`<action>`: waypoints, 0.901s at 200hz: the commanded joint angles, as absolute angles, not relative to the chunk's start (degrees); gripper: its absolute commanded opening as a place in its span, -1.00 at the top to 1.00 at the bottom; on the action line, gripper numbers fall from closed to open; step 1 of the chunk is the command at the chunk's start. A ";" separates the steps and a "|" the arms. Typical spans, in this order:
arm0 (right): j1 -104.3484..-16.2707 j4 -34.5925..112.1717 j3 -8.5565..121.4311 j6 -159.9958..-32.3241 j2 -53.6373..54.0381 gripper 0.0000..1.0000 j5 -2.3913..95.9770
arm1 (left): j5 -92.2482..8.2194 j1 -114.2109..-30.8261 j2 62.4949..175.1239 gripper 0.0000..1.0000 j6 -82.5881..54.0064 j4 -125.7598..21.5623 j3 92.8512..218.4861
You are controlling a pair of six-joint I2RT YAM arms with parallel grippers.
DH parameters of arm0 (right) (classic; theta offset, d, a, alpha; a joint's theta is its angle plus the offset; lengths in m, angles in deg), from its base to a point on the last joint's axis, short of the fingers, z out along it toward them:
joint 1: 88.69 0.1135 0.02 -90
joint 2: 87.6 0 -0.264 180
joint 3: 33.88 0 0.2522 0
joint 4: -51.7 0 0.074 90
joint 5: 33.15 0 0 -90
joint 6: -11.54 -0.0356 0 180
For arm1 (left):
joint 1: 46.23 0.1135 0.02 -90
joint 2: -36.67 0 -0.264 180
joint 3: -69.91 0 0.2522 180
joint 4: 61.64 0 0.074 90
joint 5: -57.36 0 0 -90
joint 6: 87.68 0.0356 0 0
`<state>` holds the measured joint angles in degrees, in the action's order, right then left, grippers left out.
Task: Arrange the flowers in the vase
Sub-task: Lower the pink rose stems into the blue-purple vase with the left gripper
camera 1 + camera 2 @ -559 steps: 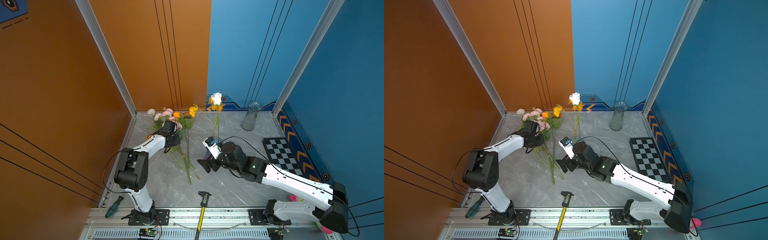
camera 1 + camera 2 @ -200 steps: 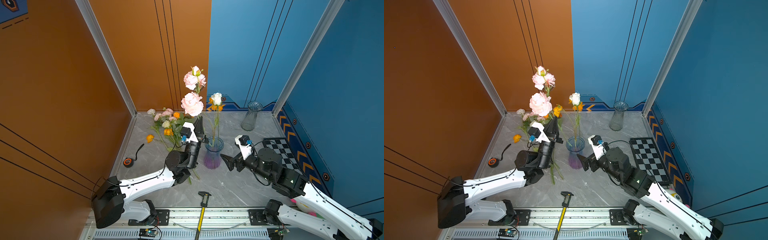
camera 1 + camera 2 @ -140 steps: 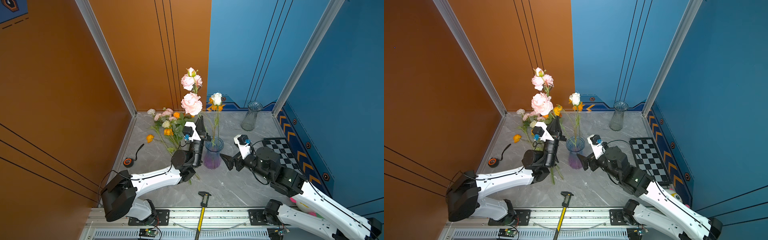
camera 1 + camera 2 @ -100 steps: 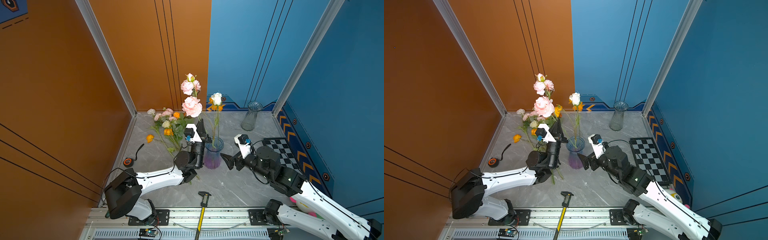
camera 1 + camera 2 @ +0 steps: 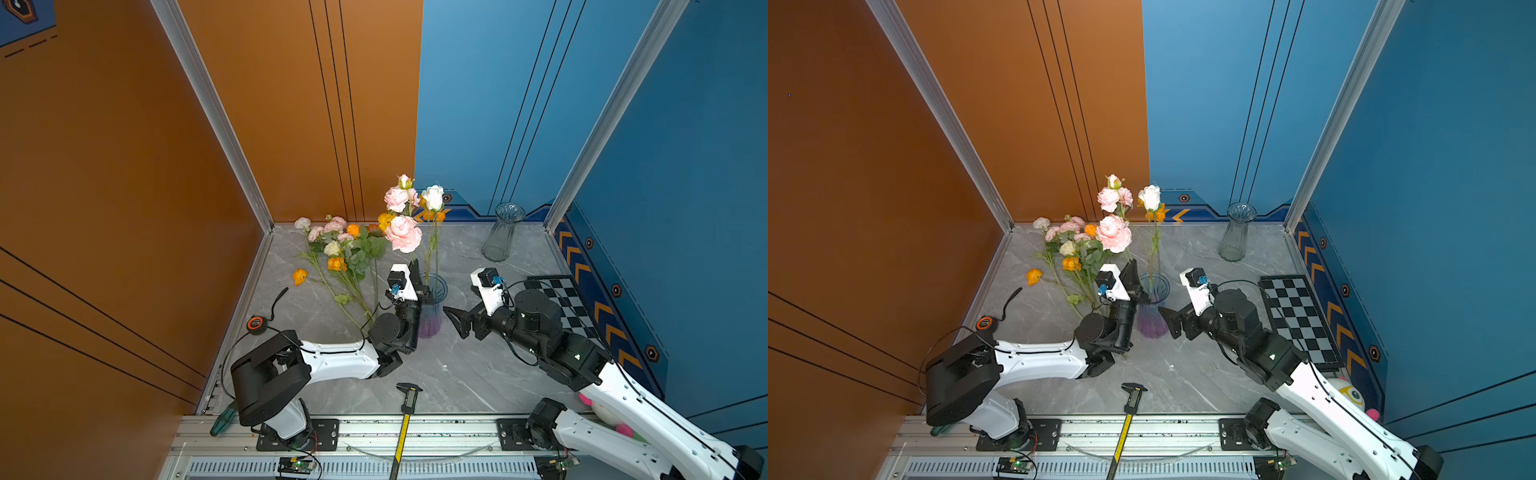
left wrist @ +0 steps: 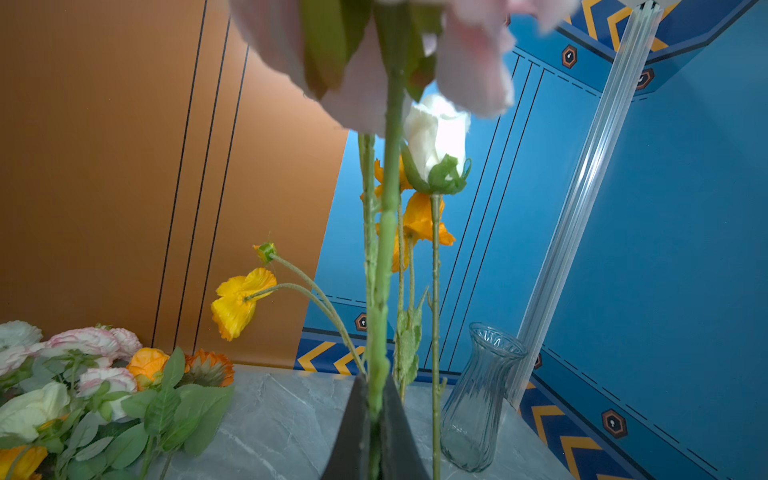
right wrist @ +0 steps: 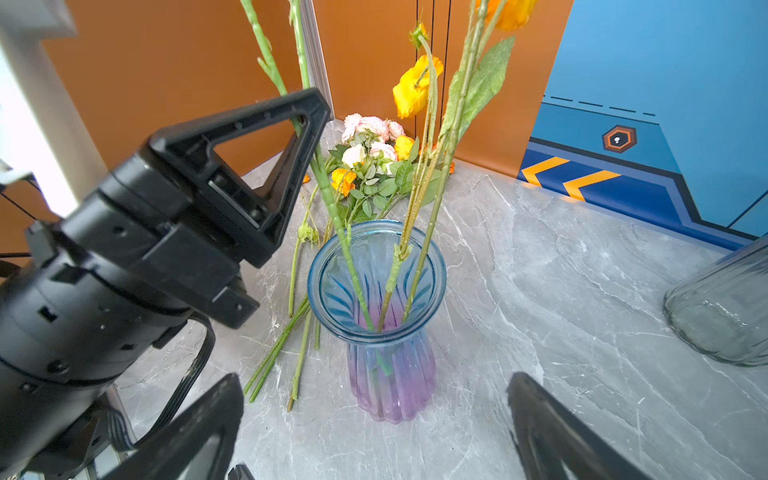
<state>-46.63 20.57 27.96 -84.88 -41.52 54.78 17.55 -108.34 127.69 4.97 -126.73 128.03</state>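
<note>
The lower end of the green stem is already inside the vase, so the robot's left gripper needs to lower slightly toward the vase's opening (image 5: 436,287) next and open to release the stem.
A blue-and-purple glass vase (image 5: 430,309) (image 5: 1152,311) (image 7: 390,332) stands mid-table and holds a white rose (image 5: 433,197) (image 6: 436,137) and orange poppies. My left gripper (image 5: 415,266) (image 5: 1133,266) (image 6: 376,386) is shut on the green stem of a pink rose spray (image 5: 402,233) (image 5: 1113,232), just left of the vase rim. In the right wrist view that stem runs down into the vase. More flowers (image 5: 345,249) (image 5: 1075,249) (image 7: 370,158) lie piled at the back left. My right gripper (image 5: 453,322) (image 5: 1169,322) (image 7: 374,380) is open and empty, just right of the vase's base.
A clear glass vase (image 5: 503,232) (image 6: 478,399) stands at the back right. A checkerboard (image 5: 569,299) lies by the right wall. A caliper (image 5: 405,415), an orange tape measure (image 5: 254,323) and a screwdriver (image 5: 222,419) lie near the front and left edges.
My left gripper has carried the pink rose spray up and right, then down, sinking its stem into the vase. The right gripper has stayed open beside the vase.
</note>
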 commanded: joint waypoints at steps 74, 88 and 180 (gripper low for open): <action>-47.46 22.16 26.91 -85.53 -42.51 -1.00 52.41 | 23.69 -111.48 128.95 0.68 6.03 -128.65 126.28; -47.59 22.25 26.95 -85.51 -42.38 -1.00 52.34 | 24.17 -111.47 128.94 0.67 5.70 -128.67 125.93; -47.65 23.13 26.86 -86.24 -41.37 -1.00 51.84 | 22.58 -111.64 127.97 0.42 7.94 -128.58 125.01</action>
<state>-47.46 21.82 27.74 -84.94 -41.62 52.48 22.88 -110.96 129.15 6.46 -127.03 126.28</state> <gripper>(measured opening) 0.998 0.283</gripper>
